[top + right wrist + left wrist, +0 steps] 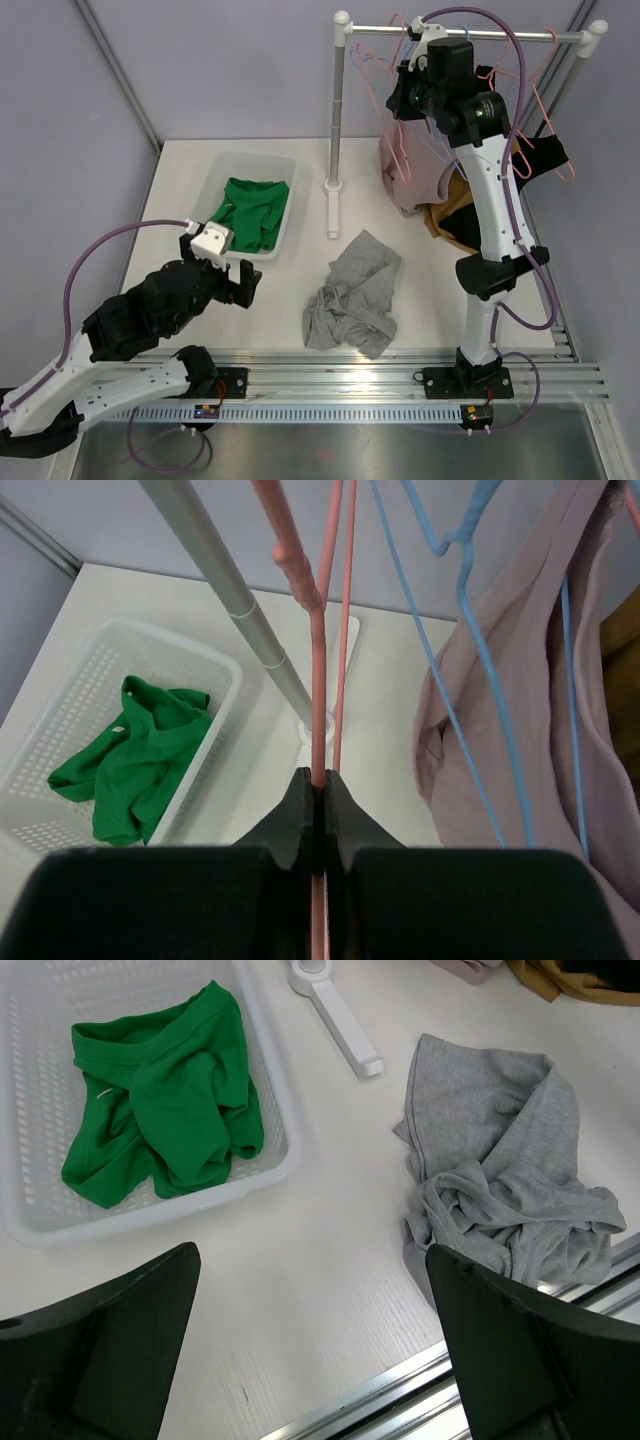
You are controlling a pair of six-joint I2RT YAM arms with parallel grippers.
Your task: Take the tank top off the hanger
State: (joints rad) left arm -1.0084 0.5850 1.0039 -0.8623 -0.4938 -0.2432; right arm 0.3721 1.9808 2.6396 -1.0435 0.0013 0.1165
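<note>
My right gripper eases along the clothes bar toward the pale pink garment [424,186] [535,715] next and releases the pink hanger's thin wire. The grey tank top is already on the tabletop.
My right gripper [408,92] is up at the clothes rail [470,36], shut on the thin wire of a pink hanger [318,650]. In the right wrist view the gripper [320,780] pinches that wire between its jaws, and no cloth shows on this hanger. A crumpled grey tank top [352,295] lies on the table in front of the rack; it also shows in the left wrist view [510,1190]. My left gripper [238,280] is open and empty, well above the table [310,1260] between the basket and the grey top.
A white basket [222,178] at the back left holds a green garment [250,210]. A pale pink garment [410,170] on a blue hanger [470,680], a mustard one [450,218] and a black one [538,155] hang on the rail. The rack's pole [338,100] and foot stand mid-table.
</note>
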